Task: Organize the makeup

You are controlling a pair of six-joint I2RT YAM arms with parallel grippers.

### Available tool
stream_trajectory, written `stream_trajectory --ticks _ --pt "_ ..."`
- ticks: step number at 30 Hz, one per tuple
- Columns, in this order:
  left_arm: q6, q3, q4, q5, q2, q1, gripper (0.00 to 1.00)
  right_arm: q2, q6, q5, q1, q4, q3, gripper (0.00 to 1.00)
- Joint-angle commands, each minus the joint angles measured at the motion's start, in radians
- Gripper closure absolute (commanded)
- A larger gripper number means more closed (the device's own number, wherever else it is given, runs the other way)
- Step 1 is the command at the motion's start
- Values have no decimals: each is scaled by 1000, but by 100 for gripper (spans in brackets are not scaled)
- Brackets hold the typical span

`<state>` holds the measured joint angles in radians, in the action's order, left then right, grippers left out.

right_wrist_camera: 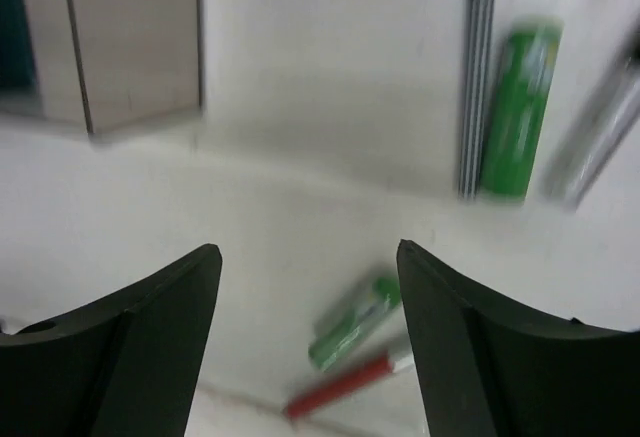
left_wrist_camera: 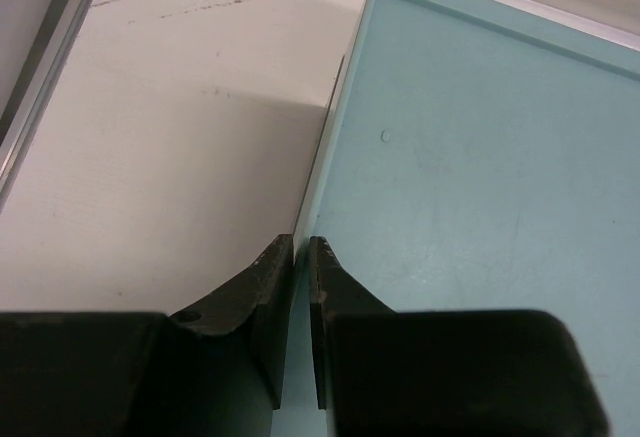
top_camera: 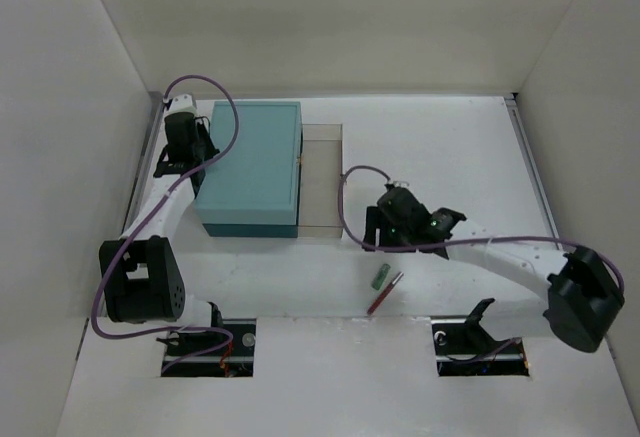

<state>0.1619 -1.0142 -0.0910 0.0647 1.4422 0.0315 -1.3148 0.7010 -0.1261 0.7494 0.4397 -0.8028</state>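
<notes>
The red tube is below my right gripper, nearer my base and still outside the drawer, so my right gripper should next move back and down onto the red tube's middle (top_camera: 387,291) (right_wrist_camera: 368,373).
A small green tube (top_camera: 380,278) and a red tube with a silver cap (top_camera: 385,294) lie side by side near the table's front edge. They also show low in the right wrist view as the green tube (right_wrist_camera: 355,322) and the red tube (right_wrist_camera: 345,385). My right gripper (top_camera: 388,232) (right_wrist_camera: 308,247) hovers behind and above them, open and empty. That blurred view also shows a larger green tube (right_wrist_camera: 518,107), a thin dark pencil (right_wrist_camera: 480,77) and a grey stick (right_wrist_camera: 600,137) at upper right. My left gripper (top_camera: 188,152) (left_wrist_camera: 300,242) is shut at the left top edge of the teal box (left_wrist_camera: 480,177).
The large teal box (top_camera: 250,167) stands at the back left. Its clear drawer (top_camera: 320,179) is pulled out to the right and also shows in the right wrist view (right_wrist_camera: 130,37). White walls close in the table on three sides.
</notes>
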Motion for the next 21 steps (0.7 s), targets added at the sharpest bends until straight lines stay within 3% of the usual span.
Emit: stream_trajectory --ticks 1,4,8,17,21 --pt "2 60 235 -45 0 -34 92 97 191 -99 95 302 17 21" --pt "2 62 234 -45 3 -44 92 94 329 -145 193 448 14 21" --pt "1 60 235 -43 18 -55 92 100 506 -97 254 479 106 22" --pt "-1 55 232 -43 35 -66 92 48 612 -50 273 308 208 23" --pt "-4 57 234 -43 35 -72 92 29 631 -73 273 234 212 31"
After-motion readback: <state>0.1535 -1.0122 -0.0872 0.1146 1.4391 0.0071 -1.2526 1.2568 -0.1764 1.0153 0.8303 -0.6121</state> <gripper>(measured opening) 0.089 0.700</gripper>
